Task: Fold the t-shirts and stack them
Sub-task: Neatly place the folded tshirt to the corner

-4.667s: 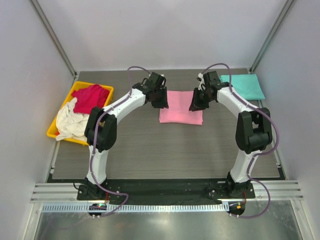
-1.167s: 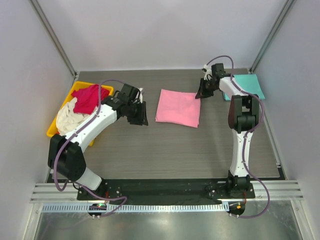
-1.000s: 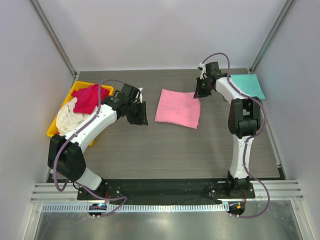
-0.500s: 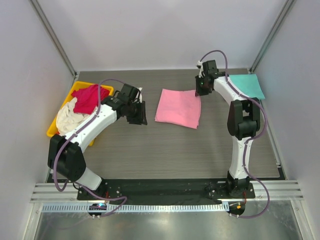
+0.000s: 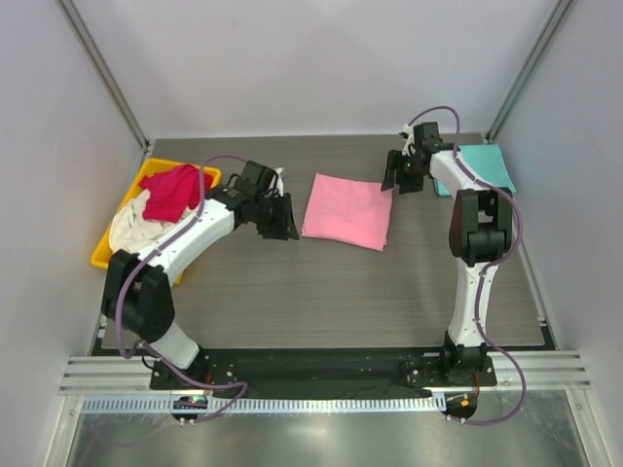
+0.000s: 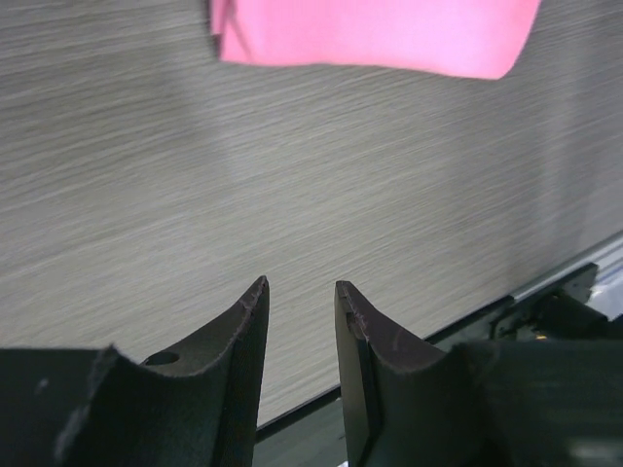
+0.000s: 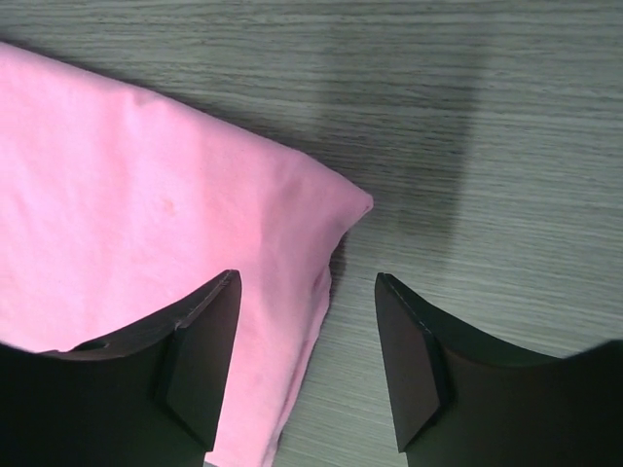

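The pink t-shirt's edge facing the teal t-shirt lies below, between the gripper's open fingers. So my right gripper lowers astride the pink t-shirt beside its far corner next.
The folded light pink t-shirt (image 5: 348, 211) lies flat mid-table, slightly skewed. My right gripper (image 5: 393, 182) is open and low over its far right corner; in the right wrist view (image 7: 307, 277) one finger is over the pink cloth (image 7: 146, 195) and the other over bare table. My left gripper (image 5: 283, 223) is open and empty just left of the shirt, whose edge shows at the top of the left wrist view (image 6: 370, 34). A folded teal t-shirt (image 5: 482, 167) lies at the far right. The crimson (image 5: 173, 190) and cream (image 5: 134, 233) t-shirts lie crumpled in the bin.
The yellow plastic bin (image 5: 98, 255) stands at the table's left edge. White walls with metal corner posts enclose the table on three sides. The arm bases and a metal rail run along the near edge.
Since 4.7 s ago the left gripper left the shirt's far left corner; in the last half second it moved right, back toward the shirt. The right gripper shifted about the far right corner.
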Tool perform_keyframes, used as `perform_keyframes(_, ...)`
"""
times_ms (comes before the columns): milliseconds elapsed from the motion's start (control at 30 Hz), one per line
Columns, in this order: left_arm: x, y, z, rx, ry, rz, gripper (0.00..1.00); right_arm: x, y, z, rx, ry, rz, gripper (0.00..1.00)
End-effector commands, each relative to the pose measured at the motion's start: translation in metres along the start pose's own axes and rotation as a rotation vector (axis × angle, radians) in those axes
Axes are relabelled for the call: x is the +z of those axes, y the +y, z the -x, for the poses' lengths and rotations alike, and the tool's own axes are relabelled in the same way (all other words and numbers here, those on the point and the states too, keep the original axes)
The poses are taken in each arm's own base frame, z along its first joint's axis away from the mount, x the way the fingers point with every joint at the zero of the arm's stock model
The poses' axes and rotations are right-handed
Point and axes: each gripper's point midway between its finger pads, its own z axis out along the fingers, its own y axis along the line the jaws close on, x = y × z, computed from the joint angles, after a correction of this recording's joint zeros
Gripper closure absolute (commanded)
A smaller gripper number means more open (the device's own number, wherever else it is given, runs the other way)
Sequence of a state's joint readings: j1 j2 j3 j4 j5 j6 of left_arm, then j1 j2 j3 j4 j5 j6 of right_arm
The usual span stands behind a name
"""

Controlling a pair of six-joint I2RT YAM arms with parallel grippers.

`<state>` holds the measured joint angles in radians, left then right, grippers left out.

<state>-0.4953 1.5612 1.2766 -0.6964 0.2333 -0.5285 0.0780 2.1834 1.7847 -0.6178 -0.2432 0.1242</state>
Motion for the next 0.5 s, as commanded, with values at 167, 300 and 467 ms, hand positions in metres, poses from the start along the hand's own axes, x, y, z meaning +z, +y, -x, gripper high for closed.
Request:
perform_keyframes(167, 0.057, -0.047, 0.045, -0.082, -0.012, -0.222, 0.66, 0.016, 0.025, -0.003, 0.031, 0.007, 0.155, 0.33)
perform_keyframes(300, 0.094, -0.033, 0.046, -0.107, 0.032, -0.166, 0.67, 0.024, 0.024, -0.009, 0.035, 0.014, 0.169, 0.32)
perform_keyframes(467, 0.132, -0.007, 0.038, -0.119, 0.081, -0.063, 0.68, 0.038, 0.015, -0.019, 0.028, 0.035, 0.148, 0.3)
